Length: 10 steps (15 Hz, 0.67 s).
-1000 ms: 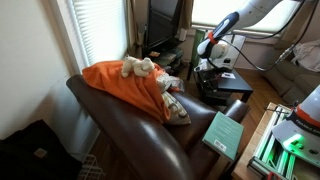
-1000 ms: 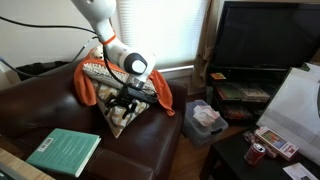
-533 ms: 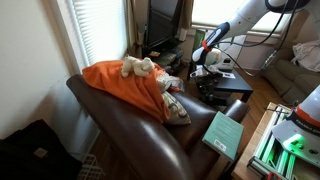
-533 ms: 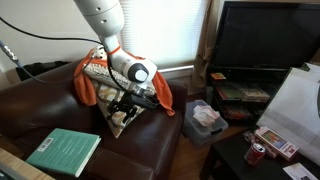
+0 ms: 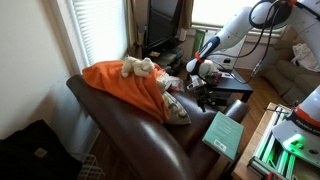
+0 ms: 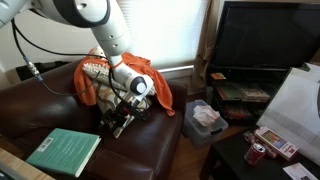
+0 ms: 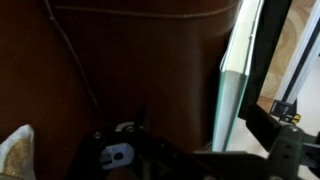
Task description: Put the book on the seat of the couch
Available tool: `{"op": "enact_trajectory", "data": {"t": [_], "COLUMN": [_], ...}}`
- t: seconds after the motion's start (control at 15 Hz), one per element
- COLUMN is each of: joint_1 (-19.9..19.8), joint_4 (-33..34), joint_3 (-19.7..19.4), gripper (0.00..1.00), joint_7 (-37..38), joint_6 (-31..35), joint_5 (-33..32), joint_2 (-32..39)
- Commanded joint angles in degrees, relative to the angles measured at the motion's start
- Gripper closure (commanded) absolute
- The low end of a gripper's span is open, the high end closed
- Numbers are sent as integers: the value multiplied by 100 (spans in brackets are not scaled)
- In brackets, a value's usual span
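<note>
The teal-green book's pale page edge stands to my gripper's right in the wrist view, so next my gripper will shift sideways onto that page edge, fingers astride it.
The teal-green book lies flat on the dark brown leather couch, at the end away from the orange blanket. It also shows in an exterior view. In the wrist view its pale page edge stands at the right, against brown leather. My gripper hangs low over the seat of the couch, next to a patterned cushion and right of the book, without touching it. It also shows in an exterior view. Its jaws look spread and empty.
An orange blanket with a stuffed toy covers the couch's far end. A patterned cushion leans beside it. A TV, a low table with a can and a glowing green device stand nearby.
The arm has lowered the gripper down toward the seat, closer to the book. The book has not moved.
</note>
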Motion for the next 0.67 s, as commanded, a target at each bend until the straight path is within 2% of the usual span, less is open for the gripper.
{"op": "enact_trajectory", "data": {"t": [0.0, 0.27, 0.6], "joint_1": [18, 105, 367], "joint_4": [856, 1388, 1650], "joint_3": [30, -7, -30], "gripper": [0, 0, 0], "joint_7": [-90, 170, 837], "joint_6": [-1135, -2181, -2212], "joint_5": [-264, -243, -245], "joint_2": [707, 1011, 1329]}}
